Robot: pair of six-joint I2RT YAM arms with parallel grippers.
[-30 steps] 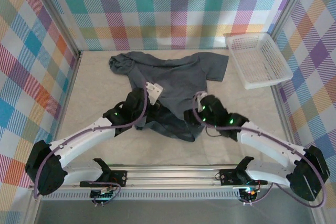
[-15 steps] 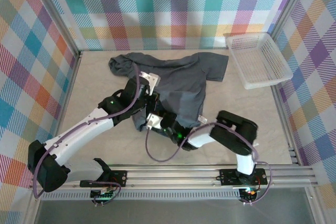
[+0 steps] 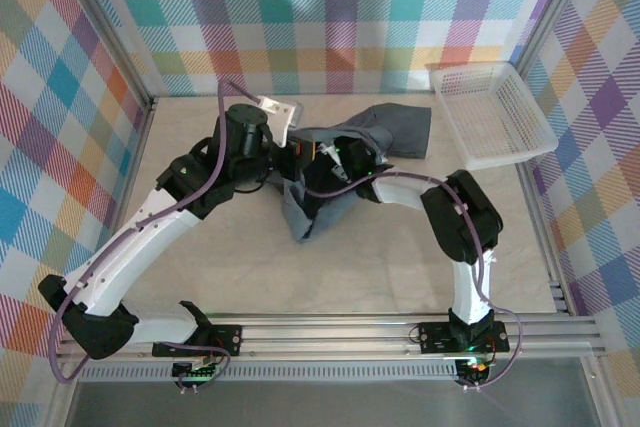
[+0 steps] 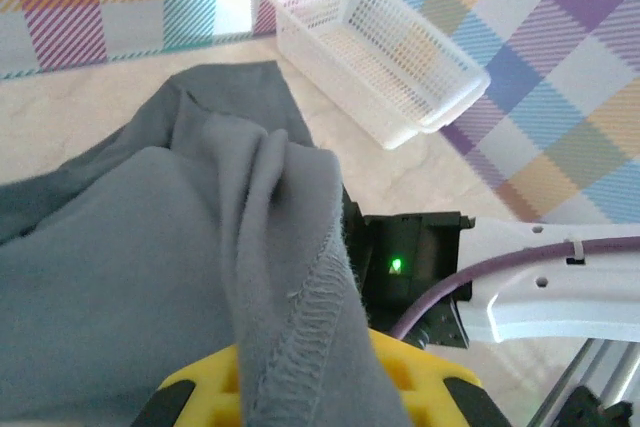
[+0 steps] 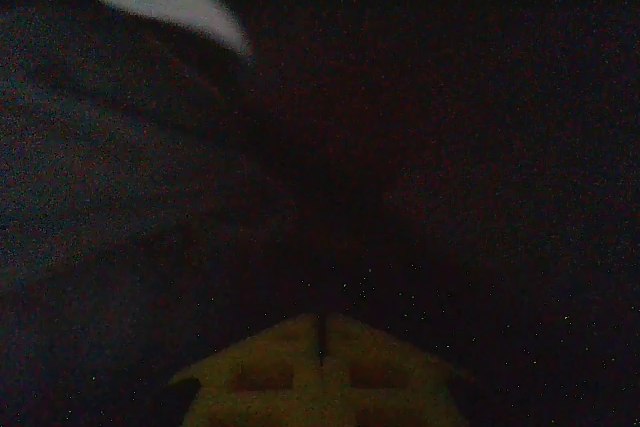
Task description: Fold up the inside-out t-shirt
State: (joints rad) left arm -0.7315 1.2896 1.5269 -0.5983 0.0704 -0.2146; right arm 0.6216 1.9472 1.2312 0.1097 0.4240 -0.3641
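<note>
The bare table (image 3: 264,203) beside the heap is below my left gripper. My left gripper will move away from the basket next and go down to release the t-shirt's hem there.
The inside-out t-shirt (image 3: 318,197), dark slate-grey, is gathered into a bunch at the middle of the table. Its lower part hangs toward the near side, and one sleeve (image 3: 400,127) lies flat toward the basket. My left gripper (image 3: 292,150) is shut on a hem of the t-shirt (image 4: 150,247). The stitched edge drapes over its yellow fingers (image 4: 420,372). My right gripper (image 3: 328,159) reaches in from the right, close beside the left one, and is buried in the cloth. In the right wrist view its yellow fingers (image 5: 260,377) meet in a thin line with dark t-shirt fabric (image 5: 150,197) all round.
A white mesh basket (image 3: 490,112) stands at the back right corner, also seen in the left wrist view (image 4: 380,47). Checked walls enclose the table on three sides. The right arm's elbow (image 3: 462,212) juts out on the right. Bare tabletop (image 3: 200,257) lies near the front.
Both grippers have moved from the near side toward the back, pulling the t-shirt's lower part up into a bunch. The right gripper closed on the cloth and swung left beside the left gripper.
</note>
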